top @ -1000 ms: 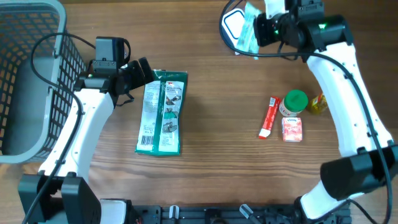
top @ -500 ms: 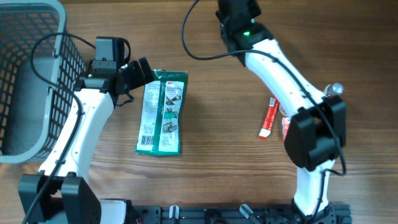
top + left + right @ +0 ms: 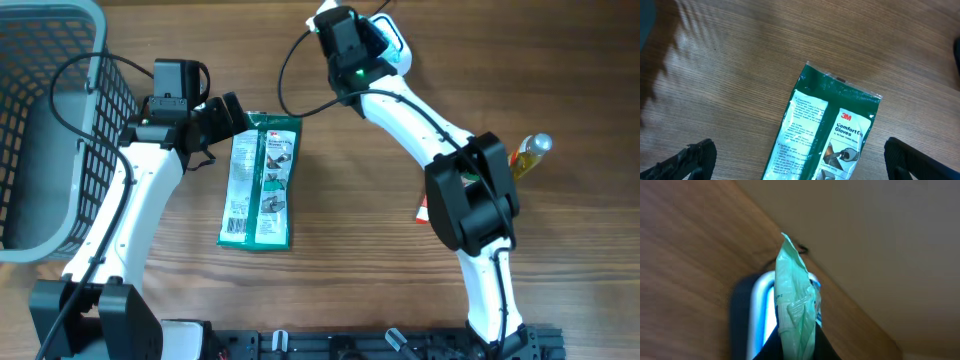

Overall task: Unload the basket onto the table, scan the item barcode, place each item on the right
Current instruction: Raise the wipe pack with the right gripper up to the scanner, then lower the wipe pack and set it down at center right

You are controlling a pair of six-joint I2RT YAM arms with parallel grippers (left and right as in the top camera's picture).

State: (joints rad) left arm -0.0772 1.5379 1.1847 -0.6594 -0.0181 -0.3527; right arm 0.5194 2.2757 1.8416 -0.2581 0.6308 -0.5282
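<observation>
The robot's right gripper should next move back and down to release the packet on clear wood [image 3: 391, 211] beside the red tube, since that wood is back from and below the gripper.
My right gripper [image 3: 797, 347] is shut on a pale green packet [image 3: 795, 295], which stands edge-on between the dark fingers. Right behind the packet is a white, blue-rimmed scanner [image 3: 762, 315] on the wood. From overhead, that gripper [image 3: 372, 38] is at the table's far edge beside the scanner [image 3: 397, 47], and the packet is barely visible there. A green 3M gloves pack [image 3: 262, 180] lies flat at centre left. My left gripper [image 3: 228, 115] hovers open over its top end, with its fingertips [image 3: 697, 157] wide on either side of the pack [image 3: 830, 130].
A grey plastic basket [image 3: 45, 130] fills the left edge. A yellow bottle with a silver cap [image 3: 527, 155] and part of a red tube [image 3: 422, 208] lie at the right, partly under my right arm, which spans the middle right of the table.
My right arm has swung left along the far edge with the packet in its grip, and now covers the small items at right. The left arm and gloves pack have not moved.
</observation>
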